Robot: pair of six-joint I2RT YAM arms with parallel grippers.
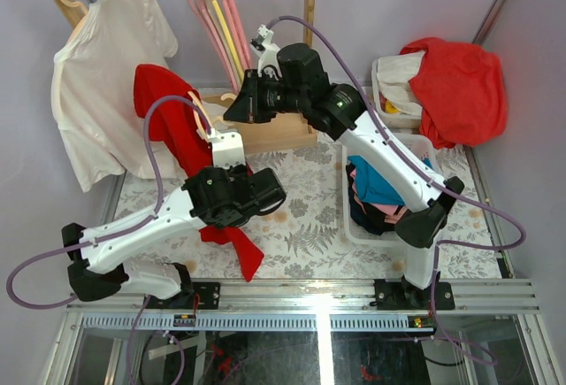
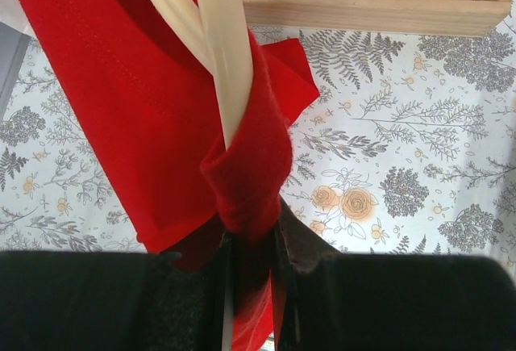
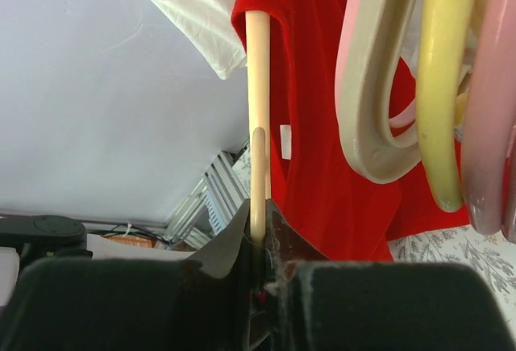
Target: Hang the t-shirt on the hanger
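Observation:
Next, my left gripper will carry the hanger up to the bar's bare part, which lies outward of the gripper and to its left in the top view, and release.
The red t-shirt (image 1: 172,124) hangs in the air between my two grippers, its lower end trailing to the mat (image 1: 243,257). The pale wooden hanger (image 2: 222,60) runs inside the cloth. My left gripper (image 1: 243,199) is shut on red cloth bunched round the end of one hanger arm (image 2: 250,238). My right gripper (image 1: 234,109) is shut on the hanger's hook (image 3: 256,85), fingers meeting round it (image 3: 260,238). The rounded ends of the pink and yellow hangers hang to the right. The t-shirt's white label (image 3: 285,141) shows behind the held hanger.
A wooden rack (image 1: 274,133) stands at the back with a white t-shirt (image 1: 102,84), pink hangers (image 1: 205,9) and a yellow hanger (image 1: 225,35) on its rail. A white bin of clothes (image 1: 380,195) sits at the right. A red-orange garment (image 1: 460,84) lies over a basket behind it.

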